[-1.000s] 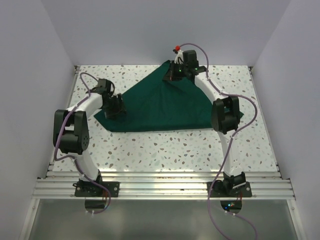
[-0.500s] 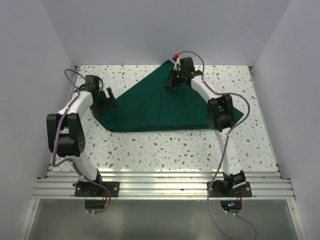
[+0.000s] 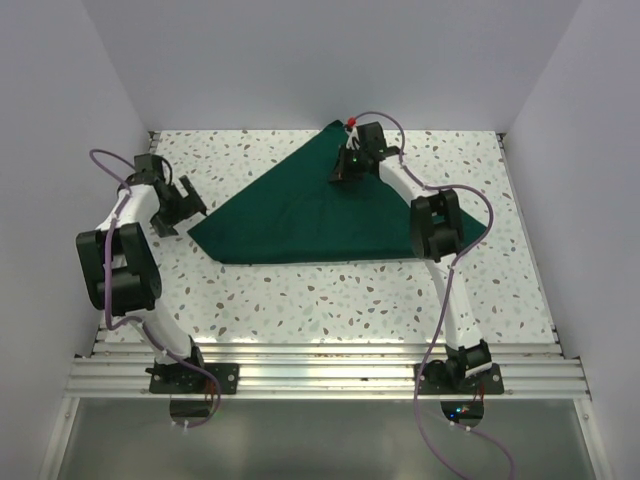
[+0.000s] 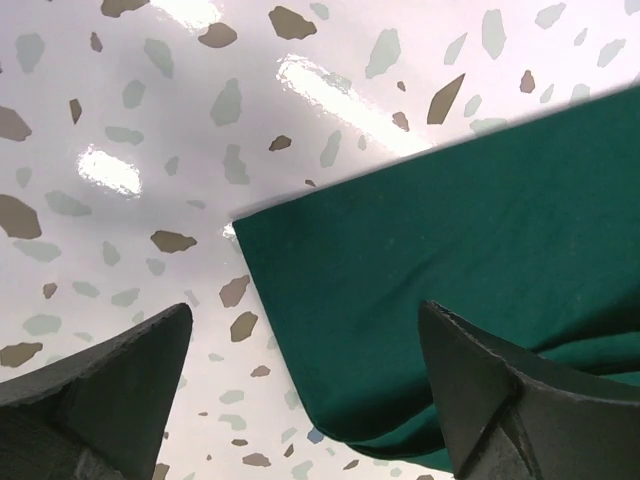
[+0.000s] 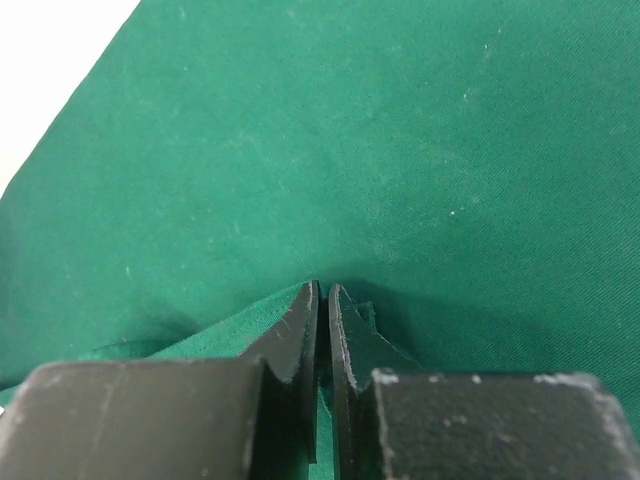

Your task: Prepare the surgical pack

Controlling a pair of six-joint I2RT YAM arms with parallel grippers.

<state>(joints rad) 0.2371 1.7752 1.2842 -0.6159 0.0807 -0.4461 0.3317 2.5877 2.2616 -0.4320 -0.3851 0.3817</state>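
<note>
My left gripper will move down next with its fingers open around the drape's pointed corner [image 3: 194,232] [image 4: 252,234] and close there, because that corner is lying flat on the tabletop below the fingers.
The surgical pack shows only as its dark green cloth drape [image 3: 320,215], folded into a flat triangle on the speckled table [image 3: 350,290]. My left gripper [image 3: 186,207] is open, just left of the drape's left corner and apart from it. In the left wrist view that folded corner [image 4: 450,220] lies between and beyond the wide-apart fingers of the left gripper [image 4: 305,310]. My right gripper [image 3: 343,172] is over the drape, short of its far tip. In the right wrist view it [image 5: 322,290] is shut on a raised fold of the green cloth [image 5: 350,130]. No instruments, gauze or tray are in view.
White walls close the table in at the left, back and right. An aluminium rail [image 3: 320,375] with both arm bases runs along the near edge. Purple cables [image 3: 480,215] loop off both arms. Bare speckled tabletop [image 4: 120,120] lies left of the drape.
My left gripper has opened, let go of the drape's left corner and pulled away to the left. The right gripper, still pinching the cloth, has come down on the drape, short of the far tip.
</note>
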